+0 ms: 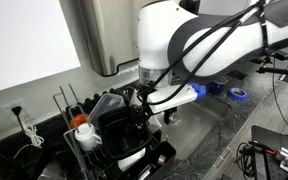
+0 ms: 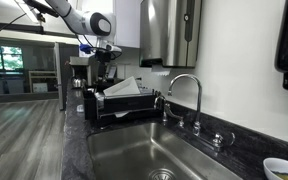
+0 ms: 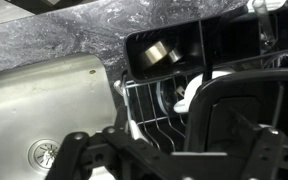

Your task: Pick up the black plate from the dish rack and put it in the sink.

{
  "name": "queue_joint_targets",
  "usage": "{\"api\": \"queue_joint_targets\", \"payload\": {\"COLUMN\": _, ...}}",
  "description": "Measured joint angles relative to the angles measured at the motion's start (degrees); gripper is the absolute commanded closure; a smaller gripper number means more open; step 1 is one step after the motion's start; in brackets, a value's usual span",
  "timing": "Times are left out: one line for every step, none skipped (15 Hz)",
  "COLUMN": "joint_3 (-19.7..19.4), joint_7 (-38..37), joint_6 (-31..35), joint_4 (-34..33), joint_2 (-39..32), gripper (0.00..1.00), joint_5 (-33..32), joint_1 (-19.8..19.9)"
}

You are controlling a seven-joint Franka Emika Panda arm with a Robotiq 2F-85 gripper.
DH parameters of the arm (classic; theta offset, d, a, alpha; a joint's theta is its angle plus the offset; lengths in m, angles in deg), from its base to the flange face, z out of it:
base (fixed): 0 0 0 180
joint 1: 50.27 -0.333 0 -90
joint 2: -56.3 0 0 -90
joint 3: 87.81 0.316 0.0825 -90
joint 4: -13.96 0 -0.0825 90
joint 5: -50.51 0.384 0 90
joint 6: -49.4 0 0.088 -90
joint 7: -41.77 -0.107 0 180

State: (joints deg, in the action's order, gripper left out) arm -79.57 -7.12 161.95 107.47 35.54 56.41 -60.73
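Note:
My gripper lowers a little over the black plate's edge nearest the basin next, because that edge stands exposed between its spread fingers.
The square black plate (image 3: 234,118) stands on edge in the dish rack (image 3: 149,112), glossy with a raised rim; it also shows in an exterior view (image 1: 111,126). The rack shows in both exterior views (image 1: 84,150) (image 2: 124,105) beside the sink (image 2: 134,150). In the wrist view the steel basin (image 3: 44,95) lies to the left of the rack. My gripper (image 3: 174,160) hangs just above the rack, its dark fingers spread apart on either side of the black plate's top edge. It looks open and holds nothing. It also shows in both exterior views (image 1: 142,108) (image 2: 104,68).
A white plate (image 2: 124,87) leans in the rack. An orange cup (image 1: 81,122) stands in the rack's corner. A black tray holding a metal cup (image 3: 162,52) hangs on the rack's front edge. The chrome faucet (image 2: 184,95) rises at the sink's edge. Blue tape rolls (image 1: 237,93) lie on the counter.

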Motion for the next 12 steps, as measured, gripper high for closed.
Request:
{"api": "queue_joint_targets", "payload": {"joint_3": -0.09, "joint_7": -0.40, "joint_6": 0.09, "joint_4": -0.59, "joint_2": -0.75, "gripper": 0.00, "joint_5": 0.00, "joint_1": -0.30}}
{"api": "queue_joint_targets", "payload": {"joint_3": -0.20, "joint_7": -0.83, "joint_6": 0.21, "joint_4": -1.12, "joint_2": -1.41, "gripper": 0.00, "joint_5": 0.00, "joint_1": -0.59}}
{"api": "queue_joint_targets", "payload": {"joint_3": -0.32, "joint_7": -1.39, "joint_6": 0.30, "joint_4": -1.73, "joint_2": -2.01, "gripper": 0.00, "joint_5": 0.00, "joint_1": -0.85}}
{"api": "queue_joint_targets", "payload": {"joint_3": -0.49, "joint_7": -1.93, "joint_6": 0.41, "joint_4": -2.26, "joint_2": -2.58, "gripper": 0.00, "joint_5": 0.00, "joint_1": -1.11}}
{"api": "queue_joint_targets", "payload": {"joint_3": -0.72, "joint_7": -2.51, "joint_6": 0.57, "joint_4": -2.78, "joint_2": -3.08, "gripper": 0.00, "joint_5": -0.06, "joint_1": -1.37}}
{"api": "queue_joint_targets", "payload": {"joint_3": -1.00, "joint_7": -3.15, "joint_6": 0.85, "joint_4": -3.25, "joint_2": -3.54, "gripper": 0.00, "joint_5": -0.19, "joint_1": -1.67}}
{"api": "queue_joint_targets", "payload": {"joint_3": -1.36, "joint_7": -3.96, "joint_6": 1.33, "joint_4": -3.58, "joint_2": -3.97, "gripper": 0.00, "joint_5": -0.47, "joint_1": -1.98}}
{"api": "queue_joint_targets", "payload": {"joint_3": -1.75, "joint_7": -4.70, "joint_6": 1.98, "joint_4": -3.75, "joint_2": -4.32, "gripper": 0.00, "joint_5": -0.79, "joint_1": -2.31}}
{"api": "queue_joint_targets", "payload": {"joint_3": -2.12, "joint_7": -5.38, "joint_6": 2.50, "joint_4": -3.92, "joint_2": -4.63, "gripper": 0.00, "joint_5": -1.14, "joint_1": -2.62}}
{"api": "queue_joint_targets", "payload": {"joint_3": -2.44, "joint_7": -6.11, "joint_6": 2.89, "joint_4": -4.16, "joint_2": -4.96, "gripper": 0.25, "joint_5": -1.51, "joint_1": -2.88}}
{"api": "queue_joint_targets", "payload": {"joint_3": -2.72, "joint_7": -6.68, "joint_6": 3.15, "joint_4": -4.41, "joint_2": -5.31, "gripper": 0.26, "joint_5": -1.91, "joint_1": -3.10}}
{"api": "queue_joint_targets", "payload": {"joint_3": -2.94, "joint_7": -7.10, "joint_6": 3.40, "joint_4": -4.50, "joint_2": -5.55, "gripper": 0.34, "joint_5": -2.30, "joint_1": -3.30}}
